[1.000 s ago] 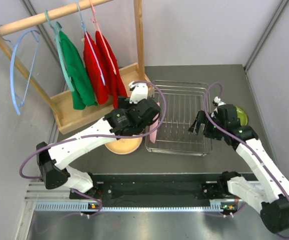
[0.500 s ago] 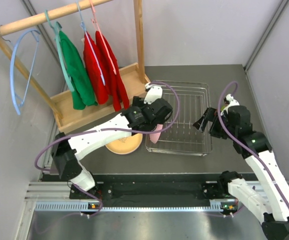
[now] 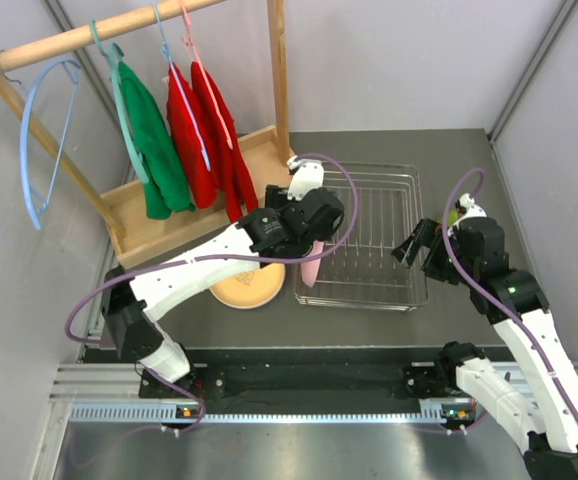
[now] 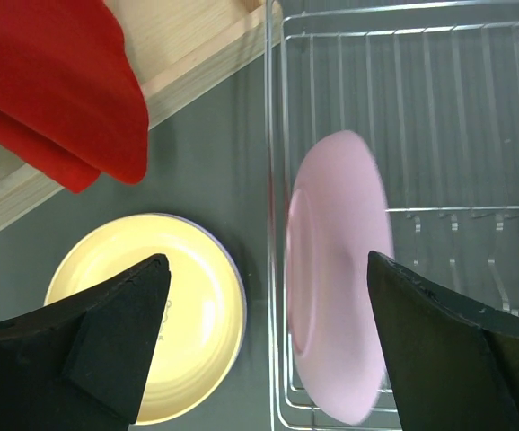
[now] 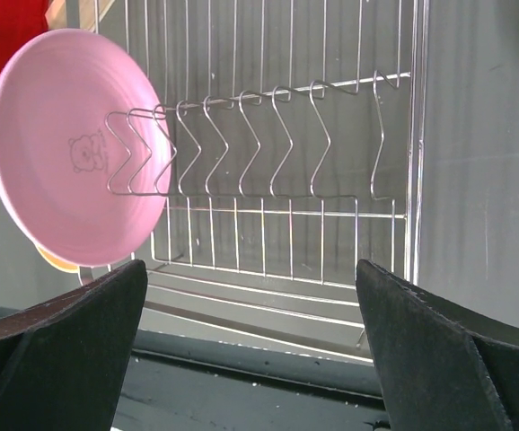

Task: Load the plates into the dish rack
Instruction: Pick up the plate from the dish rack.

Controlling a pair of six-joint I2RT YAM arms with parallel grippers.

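My left gripper will next shift toward the middle of the rack and lower over the pink plate's upper rim (image 3: 314,263) (image 4: 374,238), because the plate sits off-center, nearer the rack-side finger.
A pink plate (image 3: 311,264) stands on edge at the left end of the silver wire dish rack (image 3: 371,212), against the leftmost dividing wires (image 5: 143,153). My left gripper (image 3: 307,238) is open wide right above it, fingers apart from the plate (image 4: 336,278). An orange-tan plate (image 3: 243,288) lies flat on the table left of the rack, with a lavender rim (image 4: 233,269) showing under it. My right gripper (image 3: 414,243) is open and empty at the rack's right side. A lime green plate (image 3: 453,214) peeks out behind the right arm.
The wooden clothes stand (image 3: 169,215) with green and red garments (image 3: 204,130) stands at the back left; its base (image 4: 197,54) and a red garment (image 4: 53,81) lie close to the rack's left wall (image 4: 273,135). Grey walls close in both sides.
My left arm moved rightward over the rack's left end, and the pink plate still stands there with the jaws apart. My right gripper rose a little.
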